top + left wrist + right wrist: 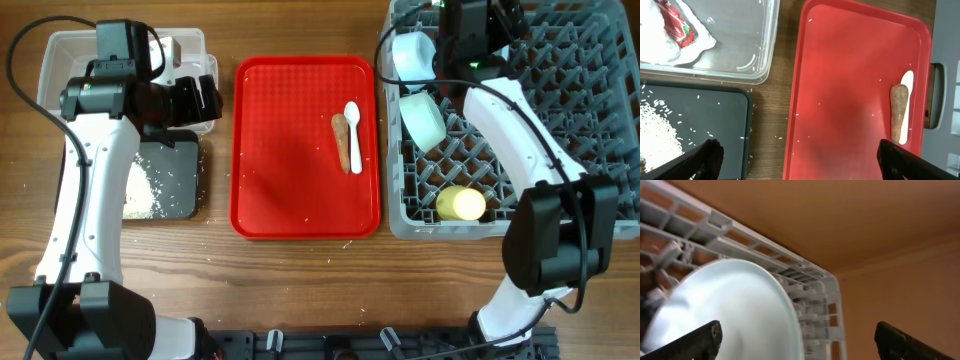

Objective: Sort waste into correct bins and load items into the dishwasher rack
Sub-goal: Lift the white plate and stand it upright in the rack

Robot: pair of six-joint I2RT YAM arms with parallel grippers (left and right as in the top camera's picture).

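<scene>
The sausage-shaped piece lies across the red tray [290, 150], so next I will move my left gripper to the right in the overhead view, then down onto the sausage-shaped piece's middle [341, 143].
A brown sausage-shaped piece [345, 142] and a white plastic spoon [353, 118] lie side by side on the red serving tray [290, 150]; both also show in the left wrist view, the piece [898, 111] and the spoon [906, 85]. My left gripper [205, 98] is open and empty, above the gap between the black tray [175, 185] and the red tray [840, 75]. The clear tub [60, 60] holds the red-and-white wrapper [677, 25]. White rice crumbs [655, 135] lie in the black tray. My right gripper [478, 35] is open over the rack [590, 130], with the pale plate [725, 315] standing between its fingers.
Two pale blue bowls [413, 55] [424, 118] and the yellow cup [460, 203] sit in the rack's left side. Loose rice grains lie on the wood between the trays [767, 125]. The rack's handle edge [934, 95] borders the red tray on the right.
</scene>
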